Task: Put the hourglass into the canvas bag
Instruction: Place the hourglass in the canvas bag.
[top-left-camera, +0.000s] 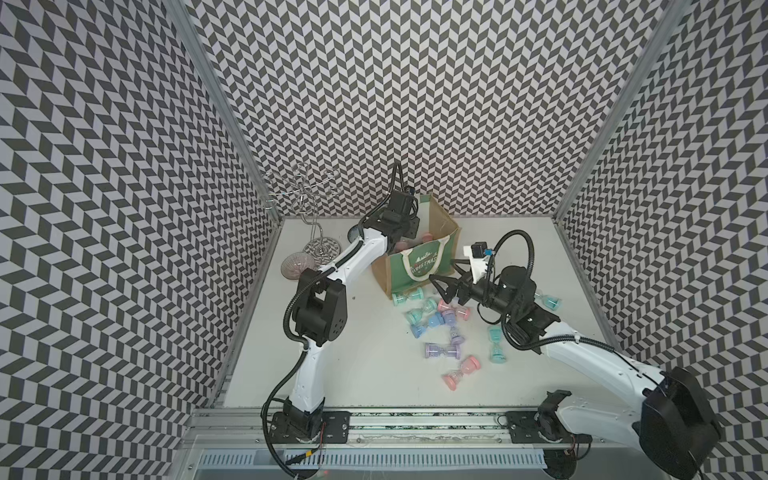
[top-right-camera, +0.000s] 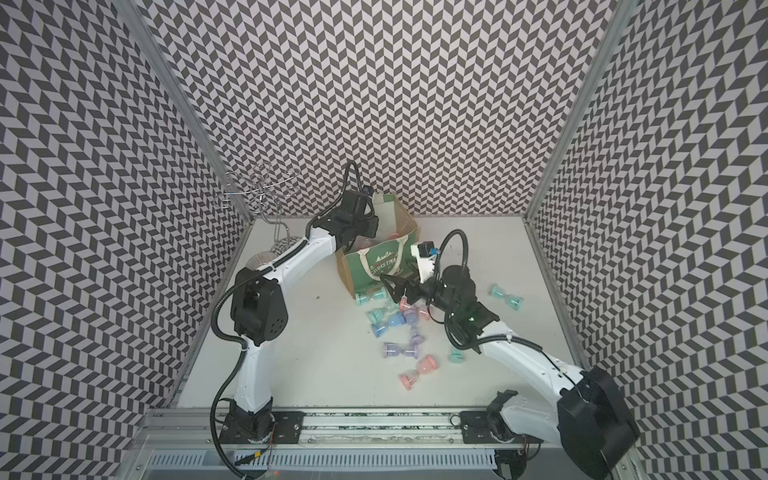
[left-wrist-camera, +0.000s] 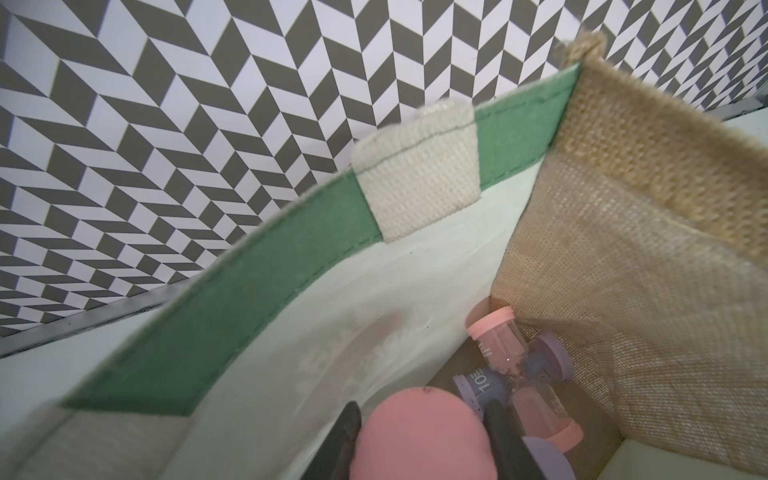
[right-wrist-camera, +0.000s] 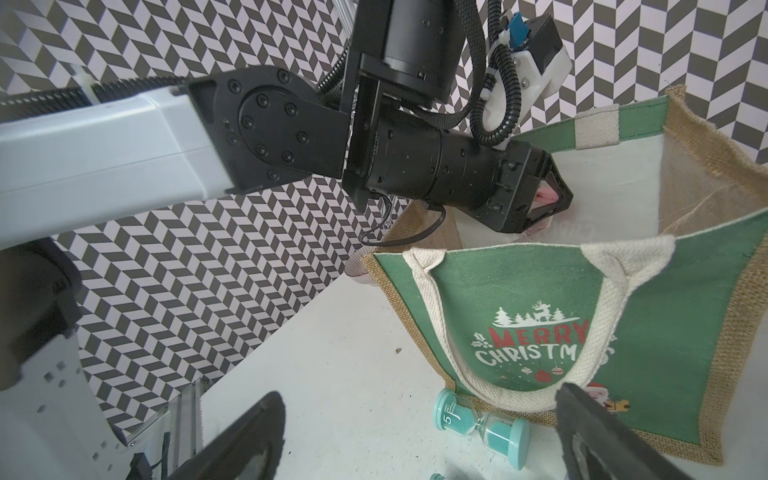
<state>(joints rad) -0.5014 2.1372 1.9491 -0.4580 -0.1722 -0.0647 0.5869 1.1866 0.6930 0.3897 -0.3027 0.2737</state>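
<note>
The bottom of the bag, where other hourglasses lie, is still well below my left gripper, so next the gripper will go down a little further into the bag and let go of the pink hourglass.
The canvas bag stands open at the back middle of the table, its green "Merry Christmas" panel facing the front. My left gripper reaches down into the bag's mouth, shut on a pink hourglass. Below it, pink and purple hourglasses lie on the bag's floor. My right gripper hangs open and empty in front of the bag, over a teal hourglass lying at the bag's foot.
Several pastel hourglasses lie scattered on the white table in front of the bag, and one teal hourglass lies behind the right arm. A wire stand and a glass dish sit at the back left. Patterned walls enclose three sides.
</note>
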